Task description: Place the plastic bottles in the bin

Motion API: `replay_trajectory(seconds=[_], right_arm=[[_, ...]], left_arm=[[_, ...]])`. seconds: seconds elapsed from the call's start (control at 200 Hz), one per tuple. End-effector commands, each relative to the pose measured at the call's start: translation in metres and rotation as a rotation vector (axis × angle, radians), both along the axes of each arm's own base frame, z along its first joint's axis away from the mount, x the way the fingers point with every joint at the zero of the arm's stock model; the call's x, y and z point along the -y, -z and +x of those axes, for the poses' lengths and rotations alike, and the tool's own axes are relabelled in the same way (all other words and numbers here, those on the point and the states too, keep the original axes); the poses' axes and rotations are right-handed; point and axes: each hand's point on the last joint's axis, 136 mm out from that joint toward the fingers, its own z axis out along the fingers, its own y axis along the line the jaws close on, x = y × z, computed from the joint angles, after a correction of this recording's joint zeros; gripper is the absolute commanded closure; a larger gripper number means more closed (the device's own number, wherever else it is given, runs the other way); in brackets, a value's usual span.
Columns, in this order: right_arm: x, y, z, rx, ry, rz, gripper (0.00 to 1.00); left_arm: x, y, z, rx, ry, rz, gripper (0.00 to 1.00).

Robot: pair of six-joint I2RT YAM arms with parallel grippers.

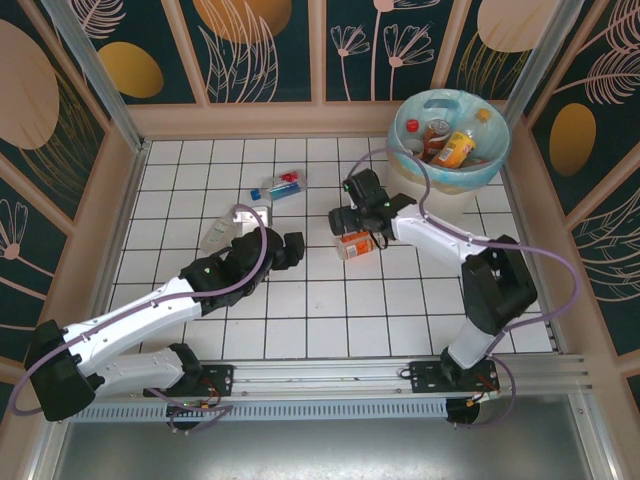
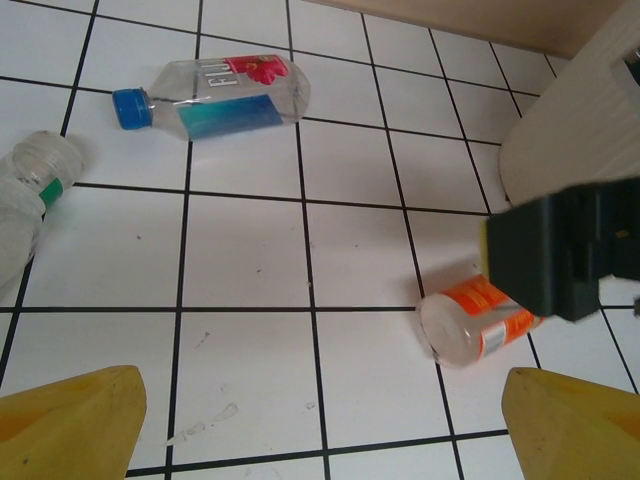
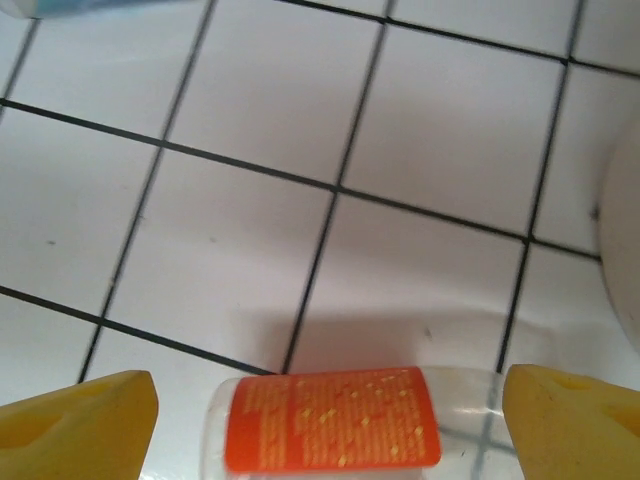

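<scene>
The bottle's length lies crosswise below the open yellow fingers. My right gripper will move back and down with a turn, onto the orange label (image 1: 357,245) (image 3: 330,420).
A clear bottle with an orange label (image 1: 357,245) (image 3: 330,420) (image 2: 475,320) lies on its side on the white tiles. My right gripper (image 1: 350,230) (image 3: 328,405) is right over it, open, with the bottle still below its yellow fingers (image 3: 75,425). My left gripper (image 1: 292,250) (image 2: 320,440) hovers open over bare tile, with nothing between its fingers (image 2: 70,420). A clear bottle with a blue cap and blue label (image 1: 278,185) (image 2: 215,95) and a crumpled clear bottle (image 1: 222,230) (image 2: 30,190) lie farther left. The cream bin (image 1: 420,185) (image 2: 570,120), lined with a blue bag, holds several bottles at the back right.
A raised beige rim (image 1: 130,190) and patterned walls enclose the tiled floor. The bin's wall stands just right of the right gripper's black body (image 2: 560,250). Open tiles stretch along the front (image 1: 330,310) between the two arms.
</scene>
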Motion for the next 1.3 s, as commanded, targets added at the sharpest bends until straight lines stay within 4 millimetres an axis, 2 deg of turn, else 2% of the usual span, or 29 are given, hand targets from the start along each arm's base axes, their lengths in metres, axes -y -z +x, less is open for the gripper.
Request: replay_trajectory(seconds=[0.0,0.17,0.31,0.415,0.666,0.801,1.106,1.296], right_arm=[[0.019,-0.012,-0.009,0.068,0.151,0.051,0.11],[0.034,-0.01,-0.037,0.089,0.266,0.103,0.11],[0.058,0.016,-0.062,0.007,0.385,0.059,0.09],[0.068,0.037,-0.08,-0.049,0.423,0.063,0.09],[0.093,0.058,-0.106,-0.084,0.507,0.067,0.07],[0.104,0.076,-0.122,-0.123,0.53,0.073,0.07],[0.11,0.098,-0.133,-0.184,0.533,0.128,0.09],[0.111,0.1,-0.131,-0.203,0.523,0.18,0.23]], left_arm=[[0.005,-0.005,0.004,0.023,0.013,-0.02,0.08],[0.009,-0.001,0.004,0.019,0.03,-0.027,0.08],[0.013,0.005,0.005,0.008,0.044,-0.026,0.08],[0.016,0.008,0.004,0.003,0.051,-0.036,0.08],[0.02,0.008,0.005,-0.004,0.062,-0.043,0.08],[0.019,0.009,0.005,-0.004,0.056,-0.046,0.08],[0.017,0.008,0.002,-0.006,0.05,-0.064,0.08],[0.013,0.008,0.001,-0.003,0.04,-0.067,0.08]])
